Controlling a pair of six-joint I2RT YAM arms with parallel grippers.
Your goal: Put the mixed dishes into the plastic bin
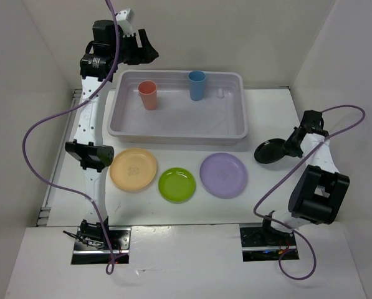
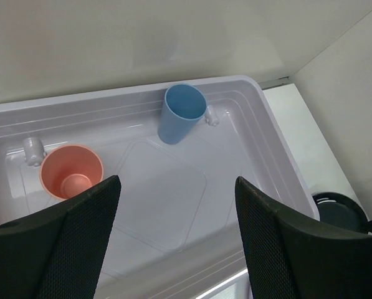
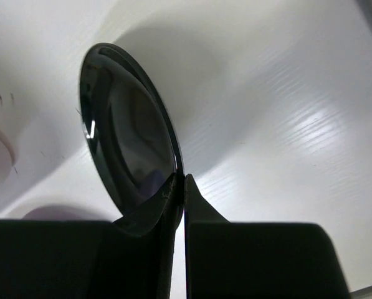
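Note:
My right gripper should lift the plate over the bin's raised side, lower and release it, since the bin's bare bottom lies left of my right gripper in the top view.
The pale grey-lavender plastic bin (image 1: 173, 134) stands at the back of the table and holds the coral-red cup (image 1: 148, 94) and the blue cup (image 1: 197, 85), both upright; all show in the left wrist view, bin (image 2: 279, 156), coral cup (image 2: 71, 171), blue cup (image 2: 181, 113). My left gripper (image 1: 149, 53) hangs open and empty above the bin's far left corner. My right gripper (image 1: 290, 147) is shut on the rim of the small black plate (image 1: 270, 151), right of the bin; the plate (image 3: 126, 143) is tilted between the fingers (image 3: 201, 208). Pale orange (image 1: 133, 169), lime green (image 1: 177, 184) and lilac (image 1: 223, 175) plates lie in front of the bin.
White walls close in the table at the back and both sides. The left arm's purple cable (image 1: 39, 128) loops over the left side and the right arm's cable (image 1: 279, 180) over the right front.

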